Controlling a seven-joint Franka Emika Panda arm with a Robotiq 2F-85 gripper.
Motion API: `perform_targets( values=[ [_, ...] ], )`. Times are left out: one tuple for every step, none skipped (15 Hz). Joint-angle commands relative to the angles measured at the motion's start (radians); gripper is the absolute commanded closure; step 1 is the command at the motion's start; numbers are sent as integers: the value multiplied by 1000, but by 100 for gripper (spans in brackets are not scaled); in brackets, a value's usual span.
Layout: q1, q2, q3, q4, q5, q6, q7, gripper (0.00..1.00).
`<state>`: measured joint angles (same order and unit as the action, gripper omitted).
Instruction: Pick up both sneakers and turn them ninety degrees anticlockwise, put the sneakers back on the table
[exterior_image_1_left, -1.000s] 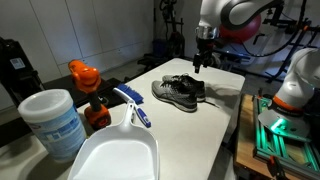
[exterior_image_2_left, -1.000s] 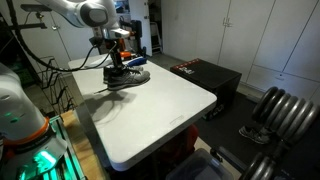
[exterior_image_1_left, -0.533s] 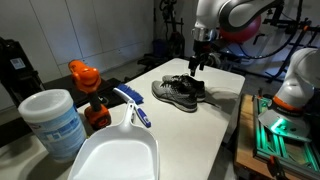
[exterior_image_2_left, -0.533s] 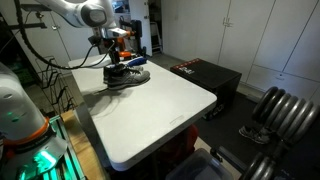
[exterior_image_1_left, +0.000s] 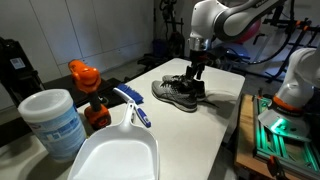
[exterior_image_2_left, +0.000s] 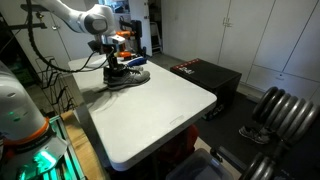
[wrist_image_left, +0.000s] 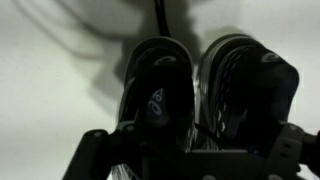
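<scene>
The pair of sneakers is below my gripper's open fingers; my gripper will lower over the sneakers' heel end next, then close on both.
The pair of dark grey and black sneakers (exterior_image_1_left: 176, 93) stands side by side on the white table (exterior_image_1_left: 215, 125), near its far end in an exterior view (exterior_image_2_left: 129, 76). My gripper (exterior_image_1_left: 196, 80) hangs low over the heel end of the pair, just above or touching them (exterior_image_2_left: 112, 66). In the wrist view both sneakers (wrist_image_left: 165, 85) fill the frame, and the gripper (wrist_image_left: 190, 155) is open, with a dark finger on either side of the pair. The view is dark, so I cannot tell whether the fingers touch the shoes.
At the near end stand a white dustpan (exterior_image_1_left: 115, 152), a blue brush (exterior_image_1_left: 134, 107), a white tub (exterior_image_1_left: 52, 120) and an orange and black power drill (exterior_image_1_left: 85, 78). A green-lit machine frame (exterior_image_1_left: 272, 128) runs beside the table. A black box (exterior_image_2_left: 205, 72) and a rack of dumbbells (exterior_image_2_left: 272, 115) stand beyond.
The gripper has come down from above the table onto the sneakers' heel end. The sneakers have not moved.
</scene>
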<state>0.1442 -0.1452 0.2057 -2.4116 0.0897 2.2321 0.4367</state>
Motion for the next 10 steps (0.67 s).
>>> perform_targets(
  values=[
    [11, 49, 6, 10, -12, 20, -20, 0],
    [12, 59, 6, 12, -15, 26, -21, 0],
    [13, 63, 5, 11, -13, 52, -25, 0],
    [14, 70, 4, 16, -8, 55, -26, 0],
    [12, 77, 4, 17, -13, 61, -13, 0],
    [12, 83, 3, 17, -14, 71, -13, 0],
    [10, 89, 2, 17, -25, 75, -4, 0],
    [5, 94, 2, 17, -58, 72, 29, 0],
    [5, 96, 1, 16, -71, 70, 33, 0],
    [7, 101, 0, 18, -74, 67, 33, 0]
  ],
)
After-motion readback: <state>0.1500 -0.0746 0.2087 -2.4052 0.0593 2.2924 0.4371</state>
